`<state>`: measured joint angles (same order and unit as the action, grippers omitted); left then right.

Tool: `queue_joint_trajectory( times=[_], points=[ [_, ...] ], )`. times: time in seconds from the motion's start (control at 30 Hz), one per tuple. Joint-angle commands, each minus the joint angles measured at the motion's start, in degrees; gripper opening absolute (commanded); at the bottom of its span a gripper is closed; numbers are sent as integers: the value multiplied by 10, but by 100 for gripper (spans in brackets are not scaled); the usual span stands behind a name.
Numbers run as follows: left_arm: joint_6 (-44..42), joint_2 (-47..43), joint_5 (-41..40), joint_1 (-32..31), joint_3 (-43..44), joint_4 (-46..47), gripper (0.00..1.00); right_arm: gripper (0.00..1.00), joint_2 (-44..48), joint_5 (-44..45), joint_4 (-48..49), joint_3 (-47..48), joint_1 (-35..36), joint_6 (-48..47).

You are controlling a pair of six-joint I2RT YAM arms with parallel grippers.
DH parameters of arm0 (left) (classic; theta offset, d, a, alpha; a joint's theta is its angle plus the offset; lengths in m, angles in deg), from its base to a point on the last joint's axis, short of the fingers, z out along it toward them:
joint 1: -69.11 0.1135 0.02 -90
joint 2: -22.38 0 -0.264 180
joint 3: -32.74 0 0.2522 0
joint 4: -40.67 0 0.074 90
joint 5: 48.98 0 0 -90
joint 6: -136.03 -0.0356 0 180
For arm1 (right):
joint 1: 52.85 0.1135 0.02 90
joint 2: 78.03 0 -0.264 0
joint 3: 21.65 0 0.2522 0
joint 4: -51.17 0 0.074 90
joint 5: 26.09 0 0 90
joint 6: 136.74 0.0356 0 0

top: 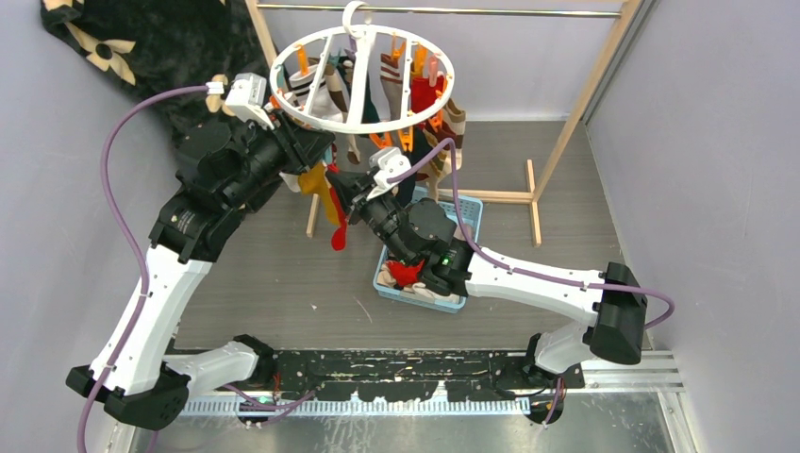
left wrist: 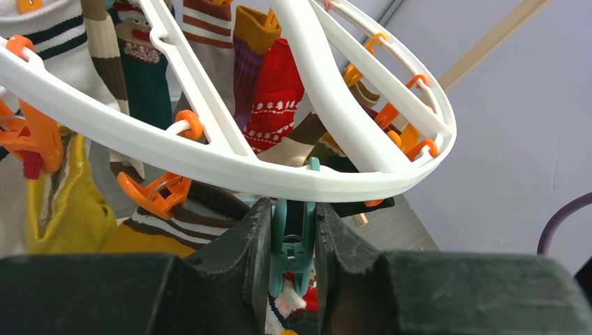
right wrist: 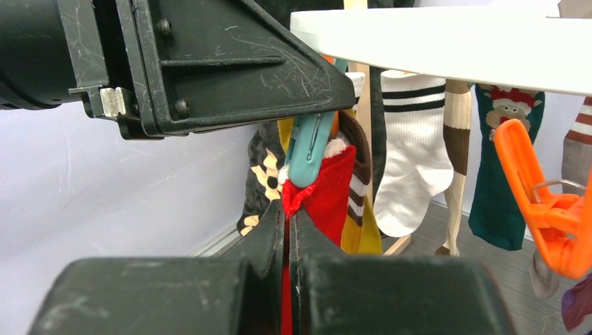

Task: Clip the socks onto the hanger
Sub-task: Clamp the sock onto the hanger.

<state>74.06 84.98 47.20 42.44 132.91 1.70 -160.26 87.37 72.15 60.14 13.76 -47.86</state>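
Next I will lift my right gripper to bring the red sock's cuff around the teal clip's tip [top: 330,162] [right wrist: 304,174] and release it there, as that tip sits just above the gripper.
The white ring hanger [top: 363,118] hangs from a rod with several socks clipped on. My left gripper [left wrist: 293,234] is shut on a teal clip [left wrist: 293,241] under the ring's near rim [left wrist: 230,167], squeezing it. My right gripper [right wrist: 287,223] is shut on a red sock [right wrist: 328,192] and holds its edge up at the teal clip's tip [right wrist: 307,157]. In the top view the two grippers meet below the ring [top: 335,179], with the red sock [top: 338,236] dangling beside a mustard sock [top: 319,189].
A light blue basket [top: 472,212] with more socks [top: 408,276] sits under my right arm. Wooden rack legs [top: 533,198] stand behind it. A black flowered blanket [top: 141,47] hangs at the back left. Orange clips [right wrist: 537,202] dangle close by.
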Motion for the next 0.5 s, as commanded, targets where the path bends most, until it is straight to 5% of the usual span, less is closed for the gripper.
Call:
queue_joint_trajectory(
  times=[0.0, 0.47],
  points=[
    [-6, -12, -22, 1, -3, 10, 0, 1, 18, -11, 38, 21, -1, 8],
    [-7, -14, -24, 1, -4, 11, 0, 1, -2, -22, 36, 59, -1, -5]
  ],
)
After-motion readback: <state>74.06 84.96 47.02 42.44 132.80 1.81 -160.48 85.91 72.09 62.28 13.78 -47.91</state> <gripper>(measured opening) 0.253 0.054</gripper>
